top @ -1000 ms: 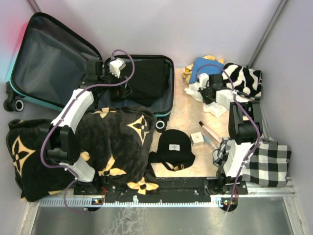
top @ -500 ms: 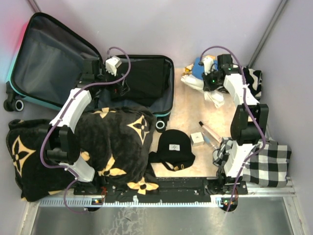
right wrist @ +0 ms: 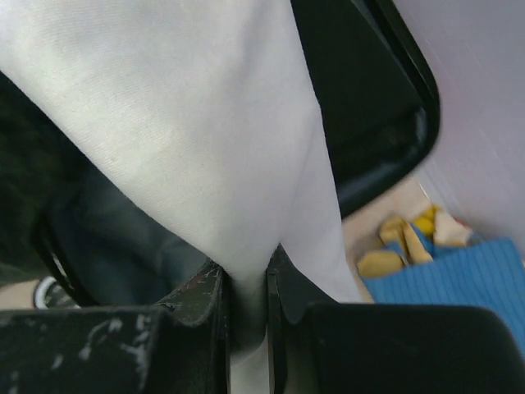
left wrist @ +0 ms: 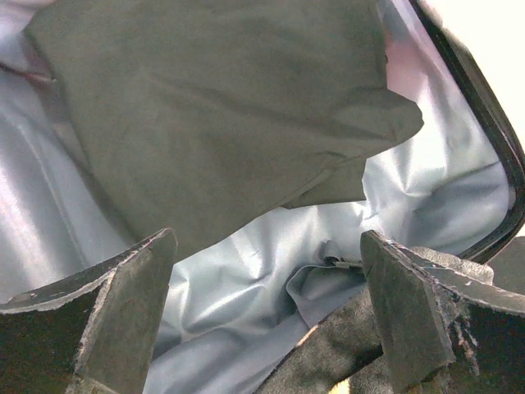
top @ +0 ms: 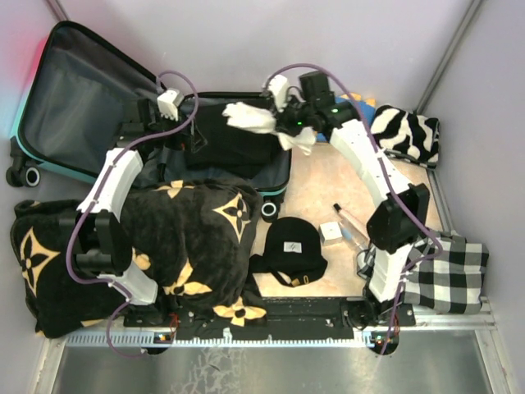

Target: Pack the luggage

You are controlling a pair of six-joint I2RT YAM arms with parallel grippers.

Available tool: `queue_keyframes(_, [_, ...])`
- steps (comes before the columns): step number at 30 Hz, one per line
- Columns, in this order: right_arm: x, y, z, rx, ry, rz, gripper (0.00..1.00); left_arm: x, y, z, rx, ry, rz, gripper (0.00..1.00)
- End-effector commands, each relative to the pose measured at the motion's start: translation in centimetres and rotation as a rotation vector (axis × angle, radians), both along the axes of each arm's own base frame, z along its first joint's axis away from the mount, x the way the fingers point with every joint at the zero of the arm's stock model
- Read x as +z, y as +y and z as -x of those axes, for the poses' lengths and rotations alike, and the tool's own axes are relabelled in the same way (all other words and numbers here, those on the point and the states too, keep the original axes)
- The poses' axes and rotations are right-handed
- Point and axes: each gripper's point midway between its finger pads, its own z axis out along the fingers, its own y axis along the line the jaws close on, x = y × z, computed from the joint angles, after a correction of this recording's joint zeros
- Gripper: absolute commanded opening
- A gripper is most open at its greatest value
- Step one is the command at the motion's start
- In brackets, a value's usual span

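My right gripper is to go back toward the blanket and down into the base's near side, because part of the white cloth (top: 248,116) hangs past the base's edge.
The luggage lies open, its lid (top: 82,98) leaning at the back left and its base (top: 275,176) in the middle with a black garment (top: 238,144) inside. My right gripper (top: 285,123) hangs over the base, shut on a white cloth (top: 248,116) that drapes from it. In the right wrist view the cloth (right wrist: 180,123) is pinched between the jaws of the gripper (right wrist: 246,283). My left gripper (top: 182,141) is open over the base's left side; in its wrist view the gripper (left wrist: 267,295) has nothing between its fingers, above grey lining (left wrist: 238,271) and the dark garment (left wrist: 205,115).
A big black blanket with tan flowers (top: 184,238) covers the near left. A black cap (top: 293,246), a small box (top: 330,232) and a bottle (top: 353,220) lie near the middle. Zebra cloth (top: 406,131), blue cloth (right wrist: 459,287) and checked cloth (top: 447,275) sit on the right.
My right arm has swung left from the pile at the back right, carrying the white cloth over the luggage base. The left gripper has shifted a little left, still open.
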Motion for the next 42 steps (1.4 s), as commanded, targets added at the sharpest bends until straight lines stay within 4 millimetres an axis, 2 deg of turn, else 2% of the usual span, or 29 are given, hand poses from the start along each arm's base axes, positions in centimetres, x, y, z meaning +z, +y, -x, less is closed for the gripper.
queue_keyframes(1, [3.1, 5.9, 0.1, 0.101, -0.138, -0.048, 0.00, 3.4, 1.4, 0.2, 0.051, -0.047, 0.095, 0.99])
queue_keyframes(5, [0.4, 10.1, 0.9, 0.174, -0.126, -0.037, 0.00, 3.3, 2.8, 0.5, 0.084, -0.048, 0.085, 0.98])
queue_keyframes(10, [-5.0, 12.8, 1.0, 0.230, -0.071, 0.013, 0.00, 3.2, 3.7, 0.9, 0.105, -0.049, 0.082, 0.98])
queue_keyframes(13, [-8.4, 13.2, 0.9, 0.244, -0.024, 0.054, 0.00, 3.2, 3.8, 1.2, 0.106, -0.047, 0.082, 0.98])
queue_keyframes(16, [-11.8, 12.7, 1.2, 0.251, 0.023, 0.106, 0.00, 3.2, 3.9, 1.3, 0.104, -0.049, 0.074, 0.98])
queue_keyframes(19, [-15.0, 12.0, 2.5, 0.271, 0.092, 0.139, 0.00, 3.2, 4.0, 1.4, 0.095, -0.053, 0.066, 0.98])
queue_keyframes(24, [-18.2, 11.6, 4.7, 0.298, 0.200, 0.139, 0.00, 2.9, 4.0, 1.6, 0.084, -0.052, 0.053, 0.98])
queue_keyframes(26, [-18.6, 11.6, 4.9, 0.289, 0.232, 0.141, 0.05, 2.7, 3.9, 1.7, 0.075, -0.048, 0.053, 0.98])
queue_keyframes(30, [-18.8, 11.5, 5.6, 0.307, 0.278, 0.156, 0.08, 2.6, 3.9, 1.8, 0.066, -0.050, 0.045, 0.99])
queue_keyframes(33, [-18.2, 11.3, 6.4, 0.319, 0.313, 0.156, 0.17, 2.7, 3.9, 1.8, 0.057, -0.054, 0.038, 0.98])
queue_keyframes(35, [-17.3, 11.5, 6.7, 0.313, 0.337, 0.139, 0.29, 2.5, 3.8, 1.8, 0.051, -0.051, 0.036, 0.99])
queue_keyframes(37, [-16.0, 11.9, 6.6, 0.295, 0.349, 0.111, 0.50, 2.4, 3.4, 1.9, 0.022, -0.047, 0.045, 0.98])
queue_keyframes(38, [-15.4, 12.1, 6.6, 0.291, 0.350, 0.098, 0.53, 2.3, 3.0, 2.2, -0.008, -0.048, 0.052, 0.98])
queue_keyframes(42, [-11.8, 12.5, 5.6, 0.259, 0.321, 0.035, 0.54, 1.6, 1.6, 2.9, -0.100, -0.021, 0.087, 0.95])
